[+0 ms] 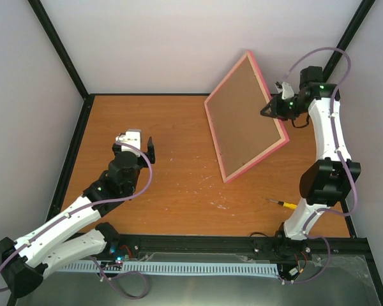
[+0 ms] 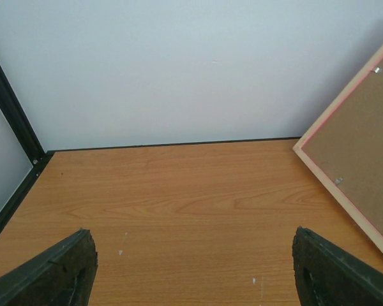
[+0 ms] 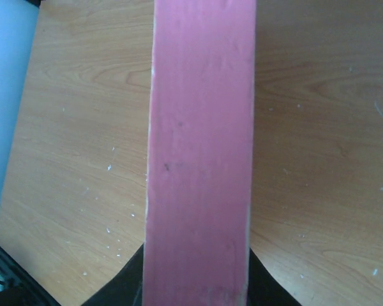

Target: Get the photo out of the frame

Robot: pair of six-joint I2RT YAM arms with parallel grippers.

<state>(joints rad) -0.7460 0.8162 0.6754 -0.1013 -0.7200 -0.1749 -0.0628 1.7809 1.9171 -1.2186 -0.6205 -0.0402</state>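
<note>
The frame (image 1: 255, 160) is standing tilted, so my right gripper will move down and back next and lay the frame flat with the brown backing panel (image 1: 242, 118) facing up.
The frame (image 1: 255, 160) stands tilted on its lower edge at the right of the table. Its thin pink border surrounds the brown backing panel (image 1: 242, 118), which faces the camera. My right gripper (image 1: 271, 108) is shut on the frame's right edge. In the right wrist view the pink edge (image 3: 201, 153) runs up between my dark fingers (image 3: 118, 290). The photo is hidden behind the backing panel. My left gripper (image 1: 140, 143) is open and empty over the table's left side, well clear of the frame. The left wrist view shows the frame's pale back rim (image 2: 319, 169) at the right.
A small yellow-handled screwdriver (image 1: 284, 204) lies on the table near the right arm's base. Small metal tabs (image 2: 337, 181) hold the backing panel in place. Black rails edge the wooden table (image 1: 147, 127), with white walls behind and to the sides.
</note>
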